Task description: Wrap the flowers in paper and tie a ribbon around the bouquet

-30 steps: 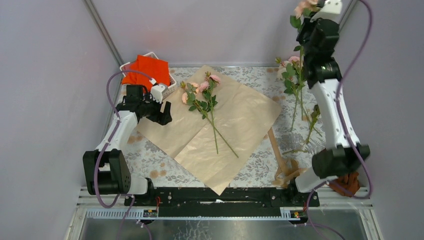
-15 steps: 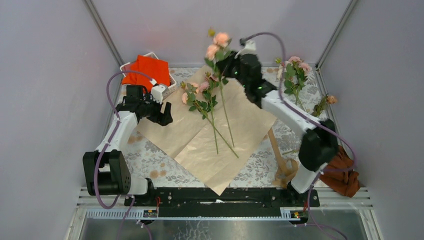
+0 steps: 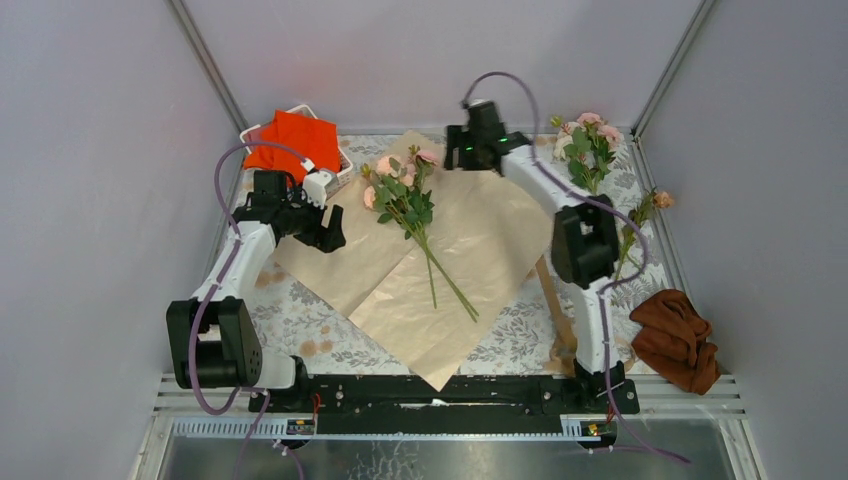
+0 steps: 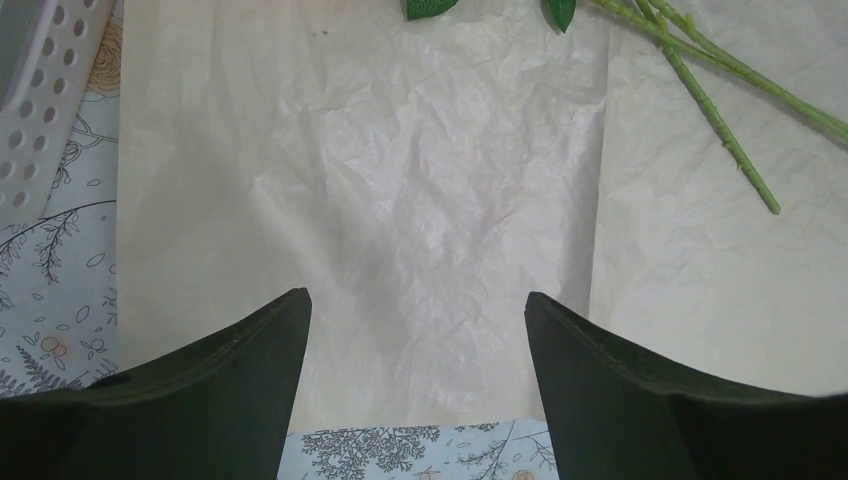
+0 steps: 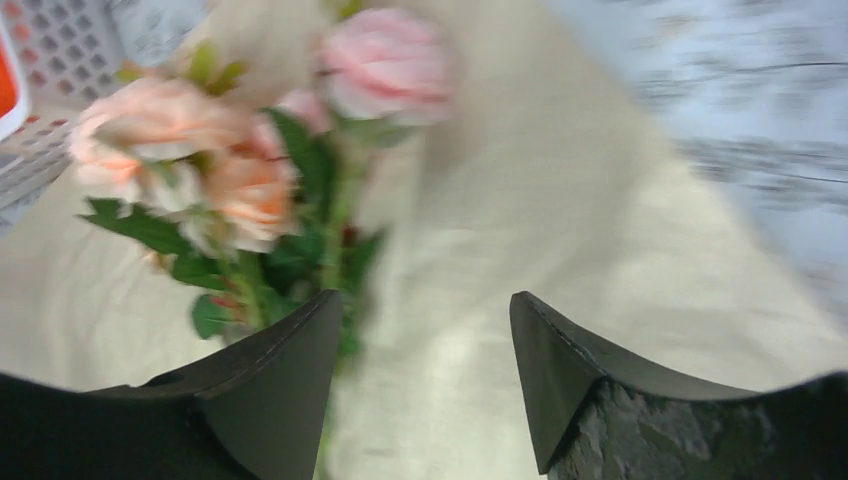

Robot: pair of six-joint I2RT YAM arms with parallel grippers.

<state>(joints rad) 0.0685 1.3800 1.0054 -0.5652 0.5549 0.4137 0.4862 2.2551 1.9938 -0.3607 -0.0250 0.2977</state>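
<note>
My right gripper moves toward the right in the top view and down onto the leafy rose stems there next, because these roses lie off the paper.
The tan paper (image 3: 490, 240) lies spread out in the middle of the table. On its back left part rest the flowers (image 3: 402, 192), pink roses whose thin stems run toward the front right. My right gripper (image 3: 452, 152) hovers open just right of the rose heads; in the right wrist view the blurred roses (image 5: 250, 170) sit beside the left finger, and only paper (image 5: 560, 200) lies between the jaws (image 5: 425, 310). Over the sheet's left edge (image 4: 400, 180), my left gripper (image 3: 328, 228) (image 4: 417, 305) stands open and holds nothing. The ribbon (image 3: 553, 295) lies off the paper's right edge.
A white basket (image 3: 345, 165) with a bright orange-red cloth (image 3: 295, 140) stands at the back left. More pink roses (image 3: 590, 145) lie at the back right, with one stem (image 3: 640, 215) by the right wall. A rust-brown cloth (image 3: 680, 340) sits front right.
My right arm swung from high at the back right over to the paper with a rose stem, set it down with the other flowers and opened its jaws. The left arm stayed still.
</note>
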